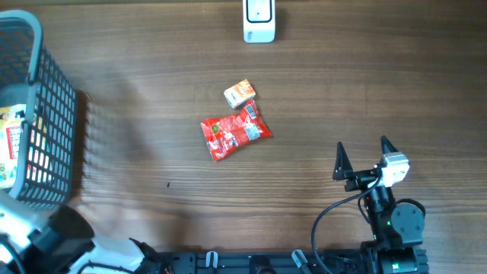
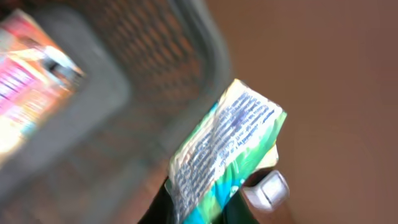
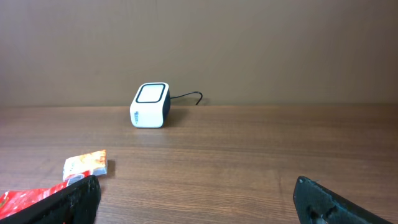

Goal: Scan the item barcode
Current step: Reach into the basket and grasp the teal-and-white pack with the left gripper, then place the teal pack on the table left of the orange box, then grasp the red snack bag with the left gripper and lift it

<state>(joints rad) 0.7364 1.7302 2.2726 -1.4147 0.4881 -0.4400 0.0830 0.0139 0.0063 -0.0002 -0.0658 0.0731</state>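
Note:
I will swing my left gripper to the right and down to the bare tabletop by the orange-white box and release the packet, because that spot lies to the right and below.
In the left wrist view my left gripper (image 2: 214,202) is shut on a green and blue packet (image 2: 227,149) with a white panel of blurred print facing the camera. The packet hangs beside the grey mesh basket (image 2: 124,81). No barcode can be made out in the blur. The white scanner (image 1: 259,21) stands at the table's far edge and faces the right wrist camera as the scanner (image 3: 151,105). My right gripper (image 1: 362,144) is open and empty near the front right, far from the packet.
A red packet (image 1: 235,131) and a small orange-white box (image 1: 240,93) lie mid-table. The basket (image 1: 38,114) at the left holds more colourful items (image 1: 9,141). The left arm's base shows at the bottom left corner.

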